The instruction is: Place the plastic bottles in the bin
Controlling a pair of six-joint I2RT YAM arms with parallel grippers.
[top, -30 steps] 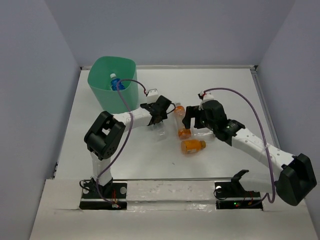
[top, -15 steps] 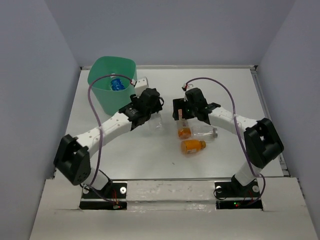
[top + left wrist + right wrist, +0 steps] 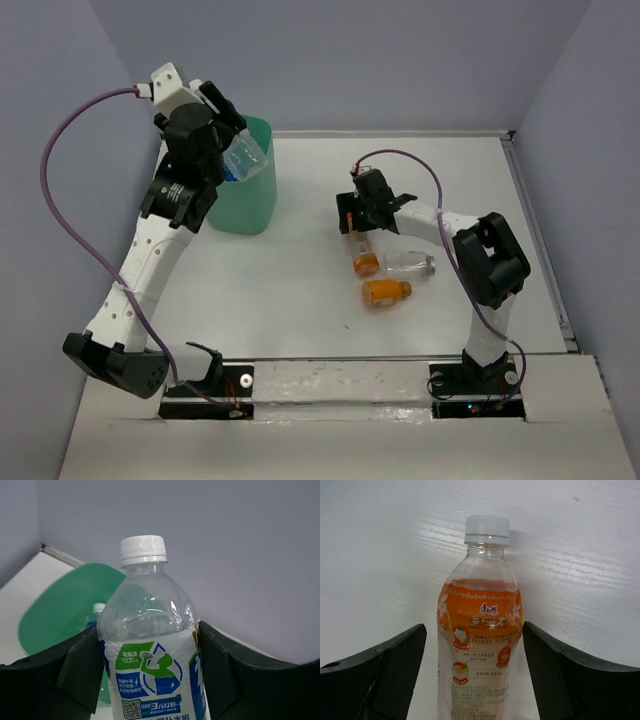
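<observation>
I will move my left gripper over the bin's opening [image 3: 77, 612] next and then lower the bottle inside, because the clear bottle is high at the bin's rim.
My left gripper [image 3: 228, 148] is raised at the mint-green bin's [image 3: 252, 205] near rim and shut on a clear bottle [image 3: 246, 157] with a white cap and a green-and-blue label [image 3: 150, 675]. The left wrist view shows the bin [image 3: 55, 615] below and behind it, with a blue bottle [image 3: 96, 614] inside. My right gripper [image 3: 355, 226] is open and low over an orange-labelled bottle [image 3: 366, 262] lying on the table. In the right wrist view that bottle [image 3: 480, 625] lies between the fingers with a gap on each side. A clear bottle [image 3: 410, 263] and an orange bottle [image 3: 385, 292] lie nearby.
The white table [image 3: 300, 310] is walled by grey panels at the back and both sides. The left arm's purple cable [image 3: 60, 190] loops out to the left. The two loose bottles lie just right of and below the right gripper.
My left arm has lifted the clear bottle off the table and swung it up and left to the bin's rim. My right gripper has shifted left onto the orange-labelled bottle.
</observation>
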